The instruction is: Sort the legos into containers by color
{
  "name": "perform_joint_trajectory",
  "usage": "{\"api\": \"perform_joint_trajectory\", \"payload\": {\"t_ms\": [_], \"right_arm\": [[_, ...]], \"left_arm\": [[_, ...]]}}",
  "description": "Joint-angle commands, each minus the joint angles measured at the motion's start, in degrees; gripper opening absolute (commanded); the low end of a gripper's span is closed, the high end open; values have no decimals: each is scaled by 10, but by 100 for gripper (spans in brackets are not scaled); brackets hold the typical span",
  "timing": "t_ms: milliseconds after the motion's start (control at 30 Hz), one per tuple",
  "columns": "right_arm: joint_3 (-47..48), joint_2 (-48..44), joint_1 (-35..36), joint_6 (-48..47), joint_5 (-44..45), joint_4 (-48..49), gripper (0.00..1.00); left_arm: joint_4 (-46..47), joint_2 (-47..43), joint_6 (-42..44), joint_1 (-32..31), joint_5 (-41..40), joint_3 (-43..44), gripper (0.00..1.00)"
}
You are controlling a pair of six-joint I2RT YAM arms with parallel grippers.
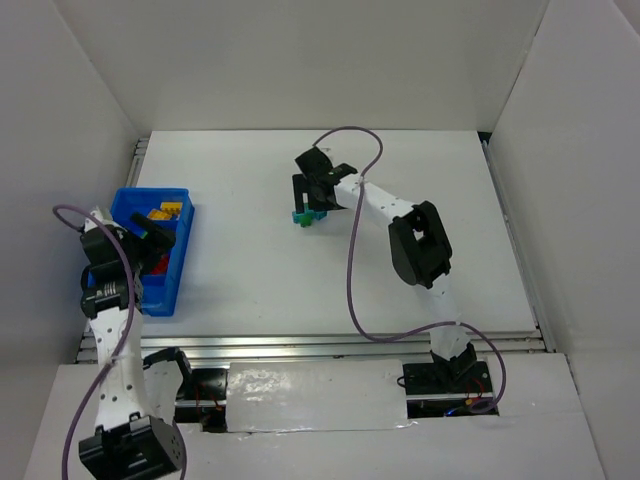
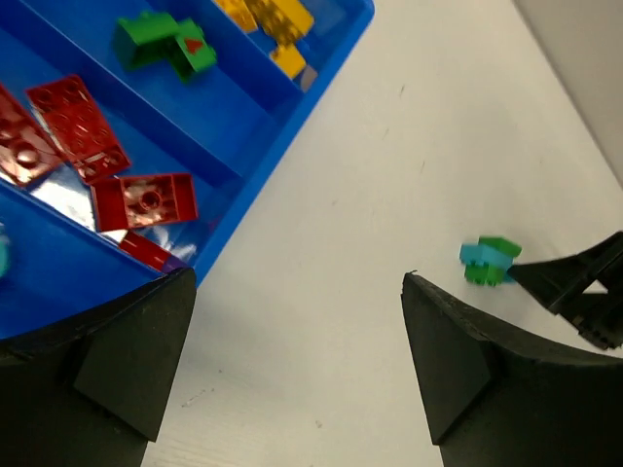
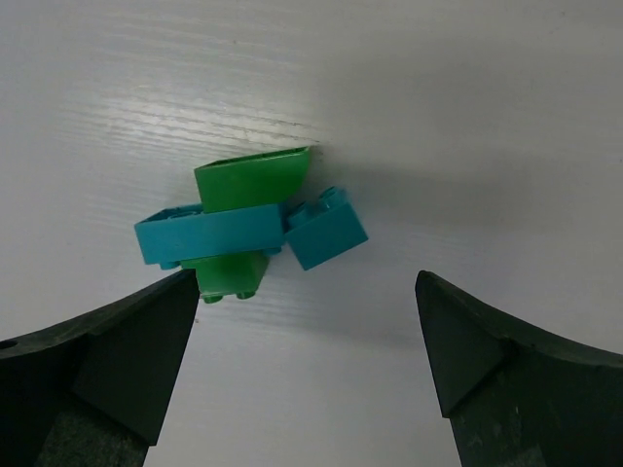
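The robot's right gripper will next turn square to the small teal brick (image 1: 320,214) (image 3: 326,231), then go down around it to close.
A stuck-together cluster lies on the white table: two green bricks (image 3: 250,179), a flat teal brick (image 3: 209,233) between them, and a small teal brick (image 3: 326,230) touching its side. It also shows in the top view (image 1: 306,216) and the left wrist view (image 2: 490,261). My right gripper (image 3: 307,280) is open and empty just above and short of the cluster; in the top view it (image 1: 314,194) hangs over it. My left gripper (image 2: 297,279) is open and empty beside the blue tray (image 2: 287,126). The tray's compartments hold red bricks (image 2: 144,200), green bricks (image 2: 161,44) and yellow bricks (image 2: 275,21).
The tray (image 1: 158,306) stands at the table's left edge, my left gripper (image 1: 158,243) over its right side. White walls enclose the table on three sides. A purple cable (image 1: 352,250) loops along the right arm.
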Motion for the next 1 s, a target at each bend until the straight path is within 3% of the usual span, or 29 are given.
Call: {"api": "perform_joint_trajectory", "payload": {"t_ms": [0, 100, 233, 367, 467, 633, 833, 967], "right_arm": [[-14, -13, -20, -76, -51, 15, 100], [-82, -52, -47, -126, -173, 92, 97], [-150, -81, -66, -188, -253, 139, 92], [-107, -61, -69, -265, -249, 97, 81], [-77, -41, -70, -296, -240, 73, 80], [-70, -31, -69, -310, -227, 95, 78], [-6, 11, -69, -314, -231, 57, 61], [7, 26, -69, -322, -249, 46, 59]], "left_arm": [[38, 40, 22, -3, 79, -3, 99], [54, 50, 22, -3, 110, -12, 99], [62, 43, 23, -3, 123, -14, 100], [70, 49, 24, -3, 139, -17, 99], [73, 57, 25, -4, 151, -18, 100], [80, 58, 25, -3, 165, -21, 99], [79, 63, 27, -4, 169, -20, 99], [84, 66, 25, -3, 175, -21, 99]]}}
